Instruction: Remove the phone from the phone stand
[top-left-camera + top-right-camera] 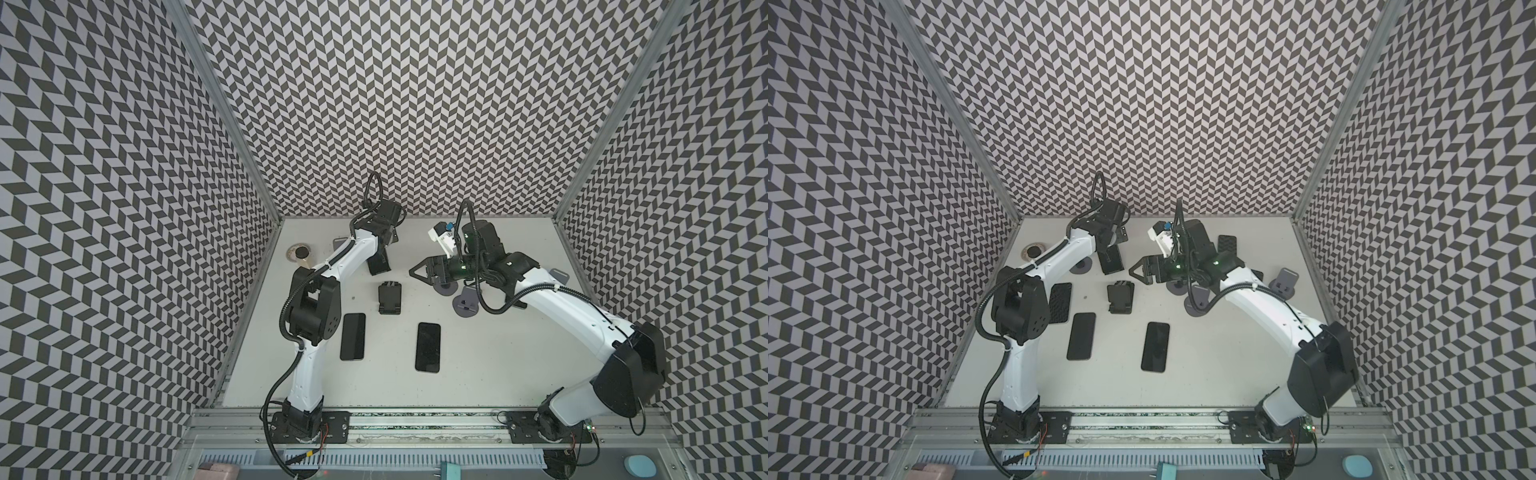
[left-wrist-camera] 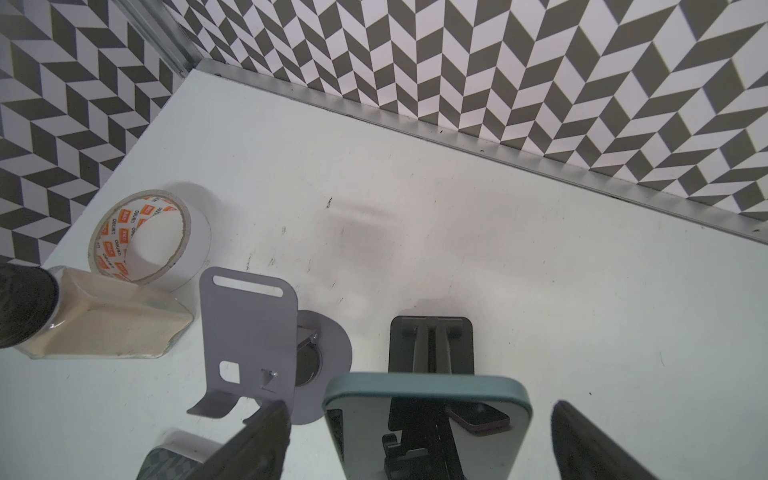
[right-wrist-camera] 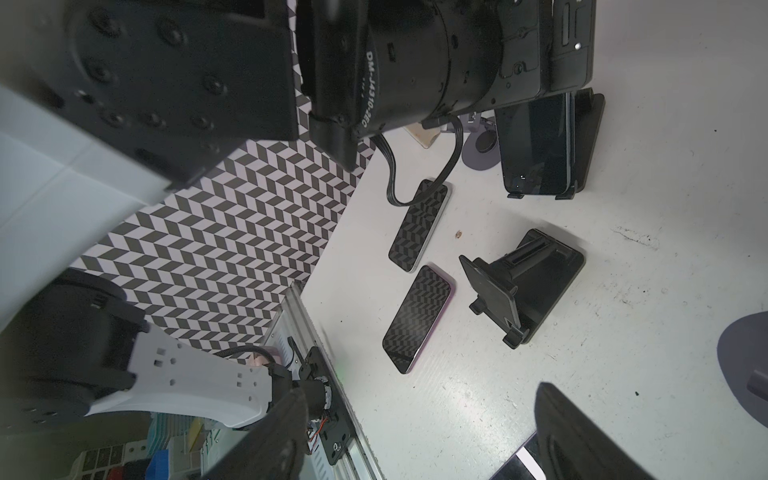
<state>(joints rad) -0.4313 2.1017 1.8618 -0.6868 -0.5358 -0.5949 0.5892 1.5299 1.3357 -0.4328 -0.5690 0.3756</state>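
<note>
My left gripper lowers further over the upper end of the phone (image 2: pixel 428 389) next and closes on the phone's long sides, since a finger already stands beside each one.
The phone (image 2: pixel 428 419), in a teal case, leans upright on a black phone stand (image 2: pixel 432 345) at the back middle of the table. It shows in both top views (image 1: pixel 379 266) (image 1: pixel 1112 262) and in the right wrist view (image 3: pixel 536 141). My left gripper (image 2: pixel 419 440) comes down over its top edge, open. One of the fingers (image 2: pixel 257 440) stands on each side of the phone, with a gap to it. My right gripper (image 3: pixel 419 440) hovers open over bare table right of centre (image 1: pixel 417 271), with nothing between its fingers.
An empty black stand (image 1: pixel 390 297) is at centre, with two phones lying flat in front of it (image 1: pixel 353 336) (image 1: pixel 428 347). Grey stands (image 1: pixel 465 303) sit under the right arm. By the left gripper are another grey stand (image 2: pixel 249 332), a tape roll (image 2: pixel 141 237) and a bottle (image 2: pixel 104 328).
</note>
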